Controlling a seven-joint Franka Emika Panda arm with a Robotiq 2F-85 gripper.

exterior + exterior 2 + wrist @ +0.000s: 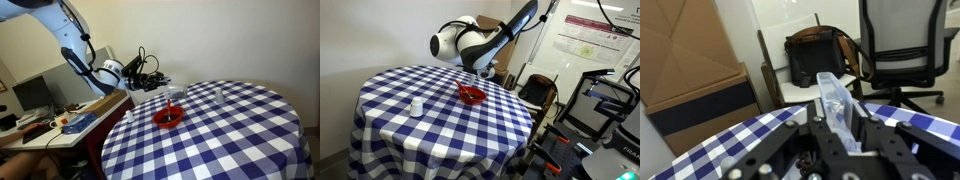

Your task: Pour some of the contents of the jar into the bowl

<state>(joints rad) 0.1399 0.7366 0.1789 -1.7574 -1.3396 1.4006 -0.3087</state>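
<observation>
The gripper turns fingers-down next, swings over the clear tabletop beside the bowl, then lowers and releases the jar (172,90), as it is tilted above the bowl.
My gripper (840,135) is shut on the jar (833,103), a clear greyish cylinder that sticks out forward between the fingers. In both exterior views the gripper (157,80) (480,68) holds the jar (172,90) tilted just above the red bowl (168,118) (472,96). The bowl sits on the round blue-and-white checked table (230,140) (430,130), near its edge, with a red-orange piece inside. The jar is visible below the arm in the exterior view from the table's far side. The bowl is out of the wrist view.
A small white item (416,105) stands on the table apart from the bowl. A cluttered desk (60,120) is beside the table. A wooden chair (535,90), an office chair (900,50), a dark bag (820,55) and a cardboard box (690,60) stand nearby.
</observation>
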